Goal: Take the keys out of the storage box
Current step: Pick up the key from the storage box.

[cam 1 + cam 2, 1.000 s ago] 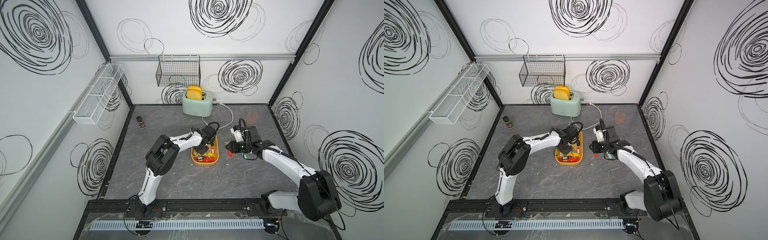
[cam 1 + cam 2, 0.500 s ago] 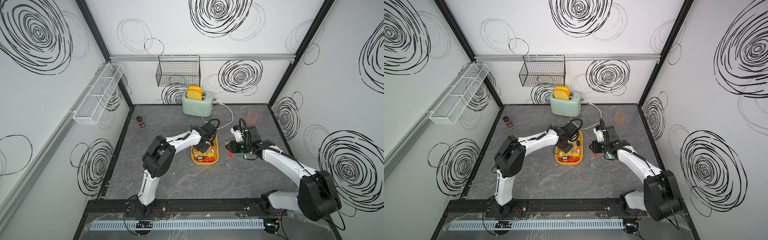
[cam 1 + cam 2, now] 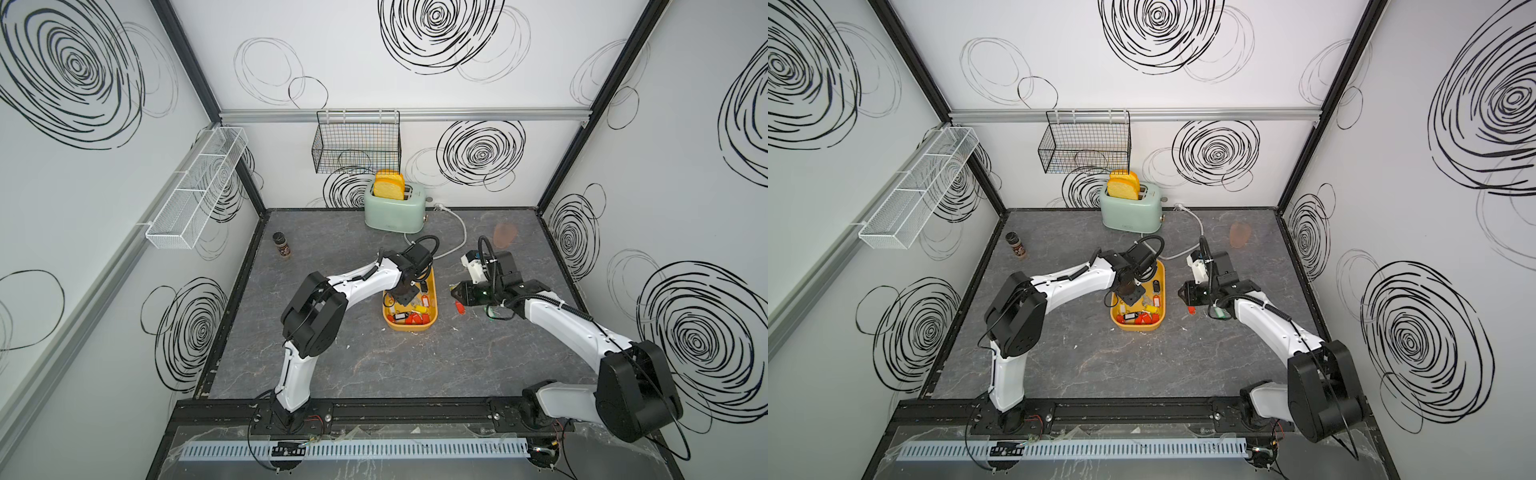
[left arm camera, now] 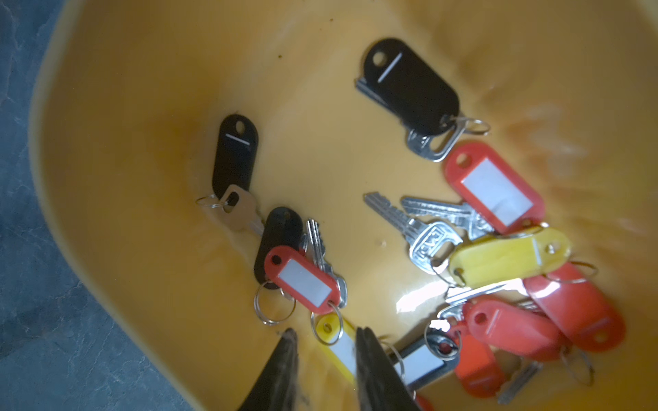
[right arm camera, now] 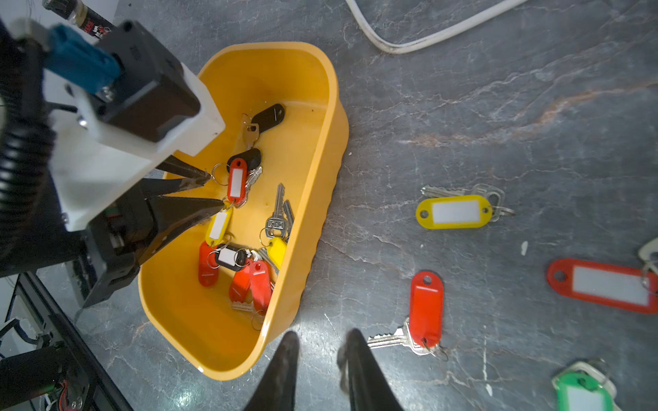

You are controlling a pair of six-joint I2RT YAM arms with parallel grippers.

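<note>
The red-tagged key's wire ring (image 4: 327, 330) sticks out past the red tag toward my open fingers, so my left gripper should next go down deeper into the box onto that ring.
The storage box (image 3: 409, 328) (image 3: 1138, 327) is a yellow tray at mid-table. Several keys lie in it, among them a red-tagged one (image 4: 302, 279), a black-tagged one (image 4: 409, 85) and a yellow-tagged one (image 4: 509, 256). My left gripper (image 4: 327, 332) (image 3: 405, 297) (image 5: 215, 188) reaches down into the box. It is open, with the end of another yellow tag (image 4: 338, 341) between its tips. My right gripper (image 5: 322, 336) (image 3: 455, 291) hovers open over bare table beside the box rim (image 5: 331, 142). Outside the box lie keys with a yellow tag (image 5: 454, 211), red tags (image 5: 425, 313) (image 5: 605, 284) and a green tag (image 5: 580, 391).
A mint toaster (image 3: 395, 208) holding bread stands at the back, its white cable (image 3: 457, 232) curving toward the box. A spice jar (image 3: 282, 245) sits at the back left. A black wire basket (image 3: 357, 145) and a white mesh rack (image 3: 195, 195) hang on the walls.
The left arm's elbow has shifted slightly to the left while its gripper stayed in the box, and its jaws have parted. The right arm has not moved.
</note>
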